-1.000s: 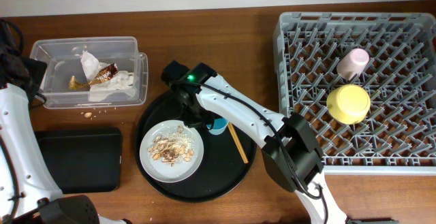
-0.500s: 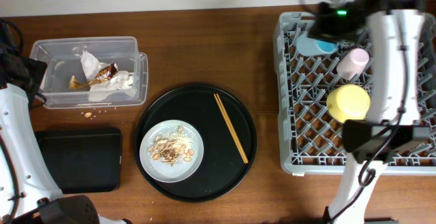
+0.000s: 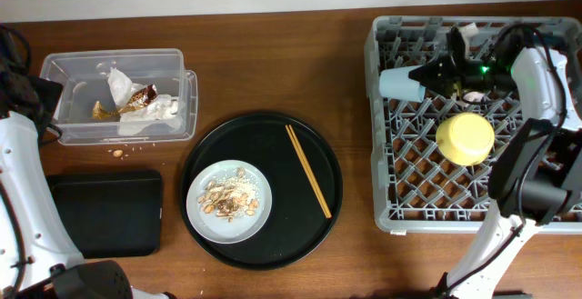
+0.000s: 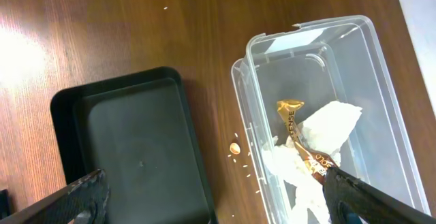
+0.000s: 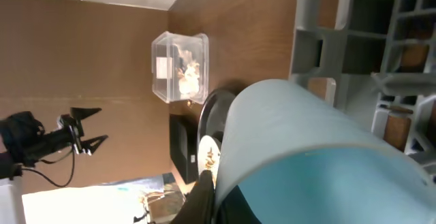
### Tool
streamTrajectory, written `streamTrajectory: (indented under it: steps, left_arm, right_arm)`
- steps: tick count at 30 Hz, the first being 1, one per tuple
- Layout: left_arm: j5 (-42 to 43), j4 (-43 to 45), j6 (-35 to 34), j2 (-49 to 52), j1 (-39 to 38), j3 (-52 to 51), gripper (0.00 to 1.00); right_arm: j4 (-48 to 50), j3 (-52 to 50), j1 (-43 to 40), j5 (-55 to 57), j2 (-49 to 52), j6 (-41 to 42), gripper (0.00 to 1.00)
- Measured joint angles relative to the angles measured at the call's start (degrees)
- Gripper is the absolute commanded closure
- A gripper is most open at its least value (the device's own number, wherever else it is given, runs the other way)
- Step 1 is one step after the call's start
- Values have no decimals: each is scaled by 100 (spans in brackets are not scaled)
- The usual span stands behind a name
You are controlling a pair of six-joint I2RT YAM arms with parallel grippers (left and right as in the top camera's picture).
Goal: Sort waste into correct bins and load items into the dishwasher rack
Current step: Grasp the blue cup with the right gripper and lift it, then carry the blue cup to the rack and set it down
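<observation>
Next, my right gripper moves away from the rack's side rim and down onto the rack's free wires beside the yellow bowl, since the blue cup overlaps that rim.
My right gripper (image 3: 429, 74) is shut on the small blue cup (image 3: 400, 83) and holds it on its side over the back left part of the grey dishwasher rack (image 3: 391, 154). In the right wrist view the cup (image 5: 306, 149) fills the frame at my jaws (image 5: 225, 197). The yellow bowl (image 3: 465, 138) sits upside down in the rack. The pink cup is mostly hidden under my right arm. The grey plate (image 3: 257, 215) holds food scraps (image 3: 227, 197). Chopsticks (image 3: 308, 183) lie beside it. My left gripper (image 4: 218, 200) is open above the black rectangular tray (image 4: 129, 142) and the clear tub (image 4: 354, 67).
The plate and chopsticks lie on a large round black tray (image 3: 273, 135). The clear tub (image 3: 64, 63) holds white paper (image 3: 155, 110) and a brown-gold wrapper (image 3: 136, 97). A few crumbs (image 3: 118, 152) lie on the table between the tub and the black rectangular tray (image 3: 105, 213).
My right arm lifted the blue cup off the round tray and carried it to the rack's back left part, now holding it sideways. The left arm has not moved.
</observation>
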Motion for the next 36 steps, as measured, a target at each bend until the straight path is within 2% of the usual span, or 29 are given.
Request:
streamTrajectory:
  steps: [7, 10, 16, 26, 33, 34, 35, 36]
  left_arm:
    - [0, 2, 0, 0, 0, 0, 1]
    - [0, 0, 0, 0, 0, 0, 1]
    - [0, 2, 0, 0, 0, 0, 1]
    - [0, 0, 0, 0, 0, 0, 1]
    - [0, 2, 0, 0, 0, 0, 1]
    - [0, 2, 0, 0, 0, 0, 1]
    - [0, 2, 0, 0, 0, 0, 1]
    - [0, 2, 0, 0, 0, 0, 1]
  right_arm:
    - [140, -321, -94, -101, 4, -31, 95]
    - [245, -426, -120, -87, 4, -39, 78]
    - [232, -551, -129, 898, 17, 142, 71]
    - [-730, -509, -470, 1888, -138, 299, 71]
    - [-374, -492, -468, 3685, -1775, 1488, 71]
    - [-234, -481, -448, 3799, -1862, 1589, 72]
    - [-63, -474, -417, 3886, -1895, 1679, 80]
    - [28, -470, -361, 3958, -1895, 1727, 83]
